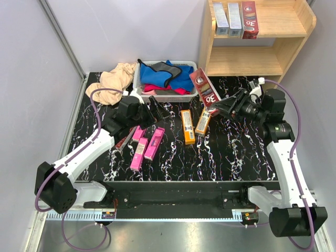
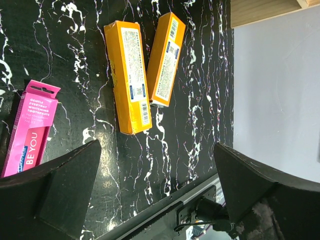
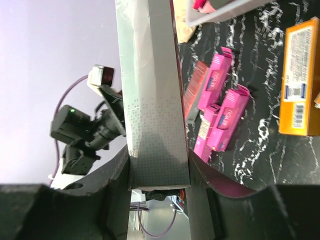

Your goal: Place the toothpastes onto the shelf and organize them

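Note:
The right gripper moves up and outward next to free its dark red box at the spot on the shelf's top level (image 1: 269,22) beside the upright red box, which lies above and outward.
My right gripper (image 1: 219,106) is shut on a dark red "3D" toothpaste box (image 1: 205,91), lifted above the table near the shelf; in the right wrist view the box shows its silver-grey side (image 3: 150,95) clamped between the fingers. The wooden shelf (image 1: 294,31) at the back right holds two silver-grey boxes (image 1: 228,18) and one red box (image 1: 250,19) upright on its top tier. My left gripper (image 1: 157,107) is open and empty over the table. Two orange boxes (image 1: 187,126) (image 2: 131,75) and several pink boxes (image 1: 147,144) (image 2: 31,125) lie on the table.
A white basket (image 1: 157,95) of coloured cloths stands at the back centre, a beige cloth (image 1: 116,81) to its left. A dark red box (image 1: 125,139) lies beside the pink ones. The shelf's lower tier (image 1: 241,60) is bare. The table's near edge (image 2: 165,210) runs well in front of the left gripper.

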Tool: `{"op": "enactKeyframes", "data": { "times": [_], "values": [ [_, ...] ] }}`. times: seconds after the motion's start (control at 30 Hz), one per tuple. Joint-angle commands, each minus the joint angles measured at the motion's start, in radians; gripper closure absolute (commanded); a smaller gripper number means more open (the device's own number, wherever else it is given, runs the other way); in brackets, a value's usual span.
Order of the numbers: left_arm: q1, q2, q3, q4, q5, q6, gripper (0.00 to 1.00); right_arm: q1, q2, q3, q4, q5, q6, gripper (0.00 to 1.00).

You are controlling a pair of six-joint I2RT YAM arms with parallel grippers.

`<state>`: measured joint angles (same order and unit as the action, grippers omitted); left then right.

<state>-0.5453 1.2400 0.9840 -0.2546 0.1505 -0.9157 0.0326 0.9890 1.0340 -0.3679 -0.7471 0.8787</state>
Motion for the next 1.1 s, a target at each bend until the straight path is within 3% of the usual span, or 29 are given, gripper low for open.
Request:
{"op": "enactKeyframes", "data": {
  "times": [0.0, 0.4, 0.77, 1.07],
  "values": [
    [0.005, -0.004, 0.041, 0.011, -0.016, 0.023, 0.01, 0.0, 0.039, 0.171, 0.106, -0.07, 0.019, 0.75],
    [0.005, 0.009, 0.039, 0.005, -0.011, 0.04, 0.01, -0.028, 0.299, 0.664, 0.073, -0.032, 0.052, 0.76],
    [0.005, 0.027, 0.033, 0.003, 0.004, 0.047, 0.01, -0.259, 0.569, 1.058, 0.066, -0.106, 0.198, 0.76],
    [0.005, 0.038, 0.033, 0.005, 0.009, 0.055, 0.01, -0.453, 0.757, 1.247, 0.024, -0.195, 0.286, 0.76]
  ]
}}
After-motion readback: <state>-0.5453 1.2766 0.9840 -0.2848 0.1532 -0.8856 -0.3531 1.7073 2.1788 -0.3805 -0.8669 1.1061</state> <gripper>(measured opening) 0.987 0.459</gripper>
